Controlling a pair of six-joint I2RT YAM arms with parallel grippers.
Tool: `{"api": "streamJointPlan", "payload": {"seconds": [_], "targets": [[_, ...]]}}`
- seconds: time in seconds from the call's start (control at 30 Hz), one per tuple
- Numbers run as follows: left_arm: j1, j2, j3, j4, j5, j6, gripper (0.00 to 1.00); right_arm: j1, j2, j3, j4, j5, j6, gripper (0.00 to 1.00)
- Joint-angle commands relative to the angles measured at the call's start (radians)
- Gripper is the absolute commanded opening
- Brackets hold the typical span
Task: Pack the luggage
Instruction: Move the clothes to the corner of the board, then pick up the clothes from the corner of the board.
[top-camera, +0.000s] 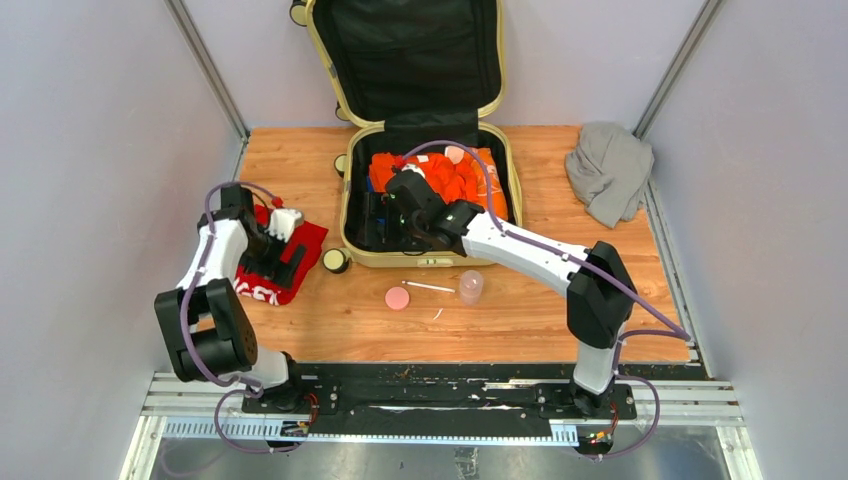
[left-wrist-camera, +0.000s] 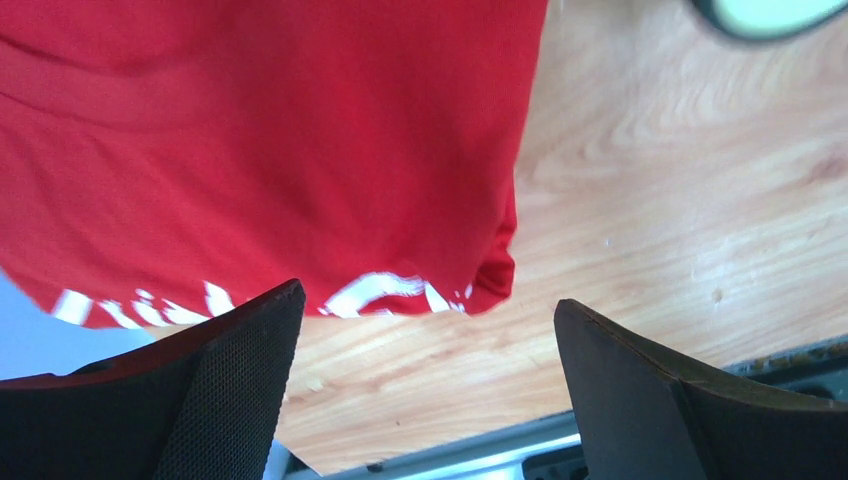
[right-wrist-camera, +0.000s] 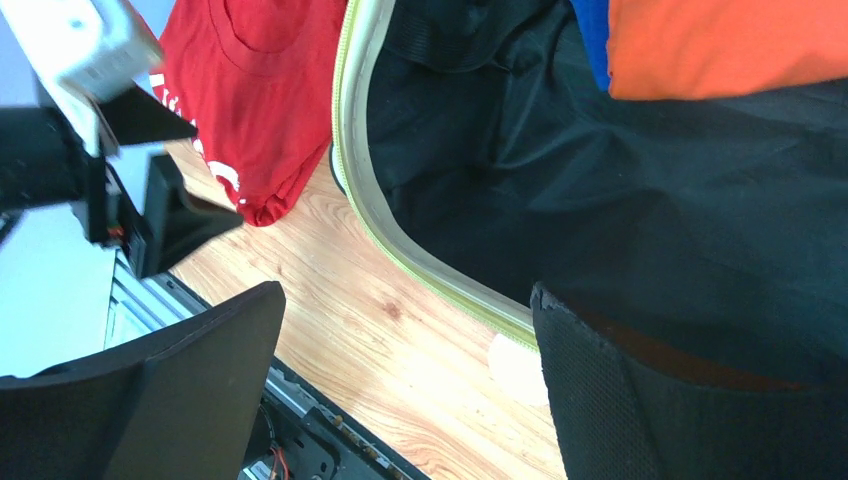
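The left gripper's fingers are past the red shirt's hem, with the edge below and outward, so the left gripper should next lower outward to straddle the red shirt's edge by the wheel (top-camera: 311, 258) (left-wrist-camera: 518, 110).
The luggage (top-camera: 440, 258) lies open at the back of the table, its lid standing up with black lining. Orange clothing lies across its back half. My right gripper (top-camera: 388, 222) hangs open over its front left corner; in the right wrist view its jaws (right-wrist-camera: 408, 295) straddle the pale rim (right-wrist-camera: 400, 250), empty. A red shirt with white lettering (top-camera: 300, 262) lies left of the case. My left gripper (top-camera: 283, 258) is over it, open; in the left wrist view the jaws (left-wrist-camera: 425, 300) stand wide just past the shirt's hem (left-wrist-camera: 250, 150), holding nothing.
A crumpled grey cloth (top-camera: 608, 170) lies at the back right. In front of the case are a pink disc (top-camera: 397, 298), a thin white stick (top-camera: 430, 287) and a clear plastic cup (top-camera: 470, 286). A suitcase wheel (top-camera: 335, 262) sits beside the red shirt. Grey walls close in both sides.
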Motion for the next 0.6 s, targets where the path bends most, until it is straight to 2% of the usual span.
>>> {"api": "streamJointPlan", "payload": {"seconds": [0.0, 0.17, 0.57], "targets": [[-0.067, 0.054, 0.107, 0.014, 0.059, -0.094, 1.0, -0.003, -0.06, -0.048, 0.006, 0.065, 0.006, 0.97], [-0.149, 0.151, 0.122, 0.109, -0.016, -0.159, 1.0, -0.009, -0.089, -0.079, 0.007, 0.084, -0.005, 0.97], [-0.164, 0.285, 0.063, 0.276, -0.172, -0.176, 0.99, -0.045, -0.144, -0.161, 0.054, 0.079, 0.013, 0.97]]}}
